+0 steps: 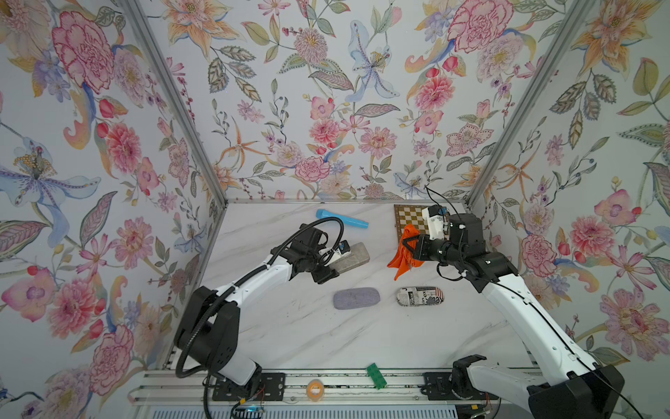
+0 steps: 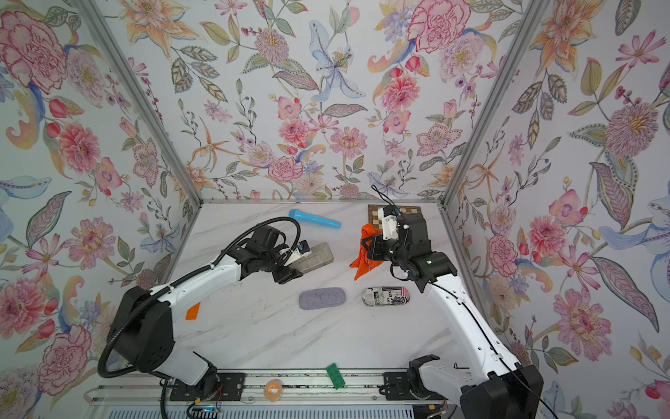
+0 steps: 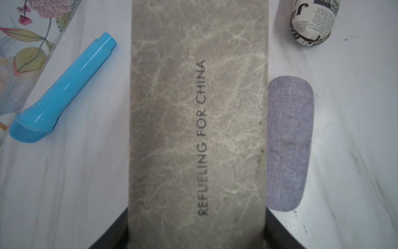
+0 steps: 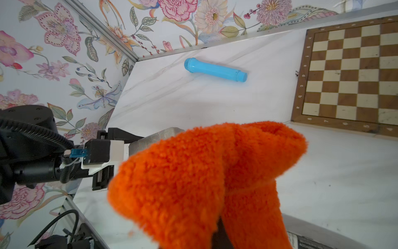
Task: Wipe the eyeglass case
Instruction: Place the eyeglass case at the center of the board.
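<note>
I should next lower my left gripper to that clear patch and release the eyeglass case, as the marble is bare between the blue toy microphone and the purple-grey case.
A grey-beige marbled eyeglass case (image 1: 354, 255) (image 2: 319, 255), printed "REFUELING FOR CHINA" (image 3: 197, 107), sticks out from my left gripper (image 1: 334, 266) (image 2: 295, 267) (image 3: 197, 237), which is shut on one end of it and holds it above the table. To its right, a fluffy orange cloth (image 1: 400, 266) (image 2: 362, 266) (image 4: 204, 172) hangs from my right gripper (image 1: 409, 245) (image 2: 369, 246) (image 4: 217, 235), which is shut on it. A gap separates cloth and case. In the right wrist view the cloth hides most of the jaws and covers part of the case (image 4: 155, 138).
A purple-grey fabric case (image 1: 356, 298) and a newspaper-print case (image 1: 420, 295) lie on the marble table nearer the front. A blue toy microphone (image 1: 342, 218) and a chessboard (image 1: 409, 217) are at the back. A green brick (image 1: 376, 376) and a tape roll (image 1: 314, 389) sit on the front rail.
</note>
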{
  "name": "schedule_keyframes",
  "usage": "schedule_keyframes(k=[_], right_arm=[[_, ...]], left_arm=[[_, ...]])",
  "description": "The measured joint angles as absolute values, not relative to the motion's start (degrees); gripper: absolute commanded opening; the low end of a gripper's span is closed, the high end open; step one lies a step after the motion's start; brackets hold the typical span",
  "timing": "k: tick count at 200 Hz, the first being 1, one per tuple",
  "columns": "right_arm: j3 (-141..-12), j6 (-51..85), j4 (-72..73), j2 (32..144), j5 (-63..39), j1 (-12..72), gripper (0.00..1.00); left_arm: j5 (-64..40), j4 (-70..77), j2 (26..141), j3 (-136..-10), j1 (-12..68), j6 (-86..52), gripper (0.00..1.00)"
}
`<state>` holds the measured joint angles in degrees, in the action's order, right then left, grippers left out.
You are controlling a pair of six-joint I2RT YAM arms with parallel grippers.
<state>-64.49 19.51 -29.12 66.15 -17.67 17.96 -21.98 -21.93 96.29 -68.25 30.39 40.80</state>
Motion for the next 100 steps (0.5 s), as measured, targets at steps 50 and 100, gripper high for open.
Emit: schedule_keyframes(k=[50,100], right_arm=[[-66.02,16.23,-33.30,66.15,-11.00,17.15,0.00],[-66.02,14.24,-34.17,68.01,-8.03,16.14,0.00]], left_arm=[[-20.12,-24.49,108.27,-73.93,30.39,49.82,0.51],[-20.27,-27.38,114.54,-80.20,29.89,53.39,0.52]])
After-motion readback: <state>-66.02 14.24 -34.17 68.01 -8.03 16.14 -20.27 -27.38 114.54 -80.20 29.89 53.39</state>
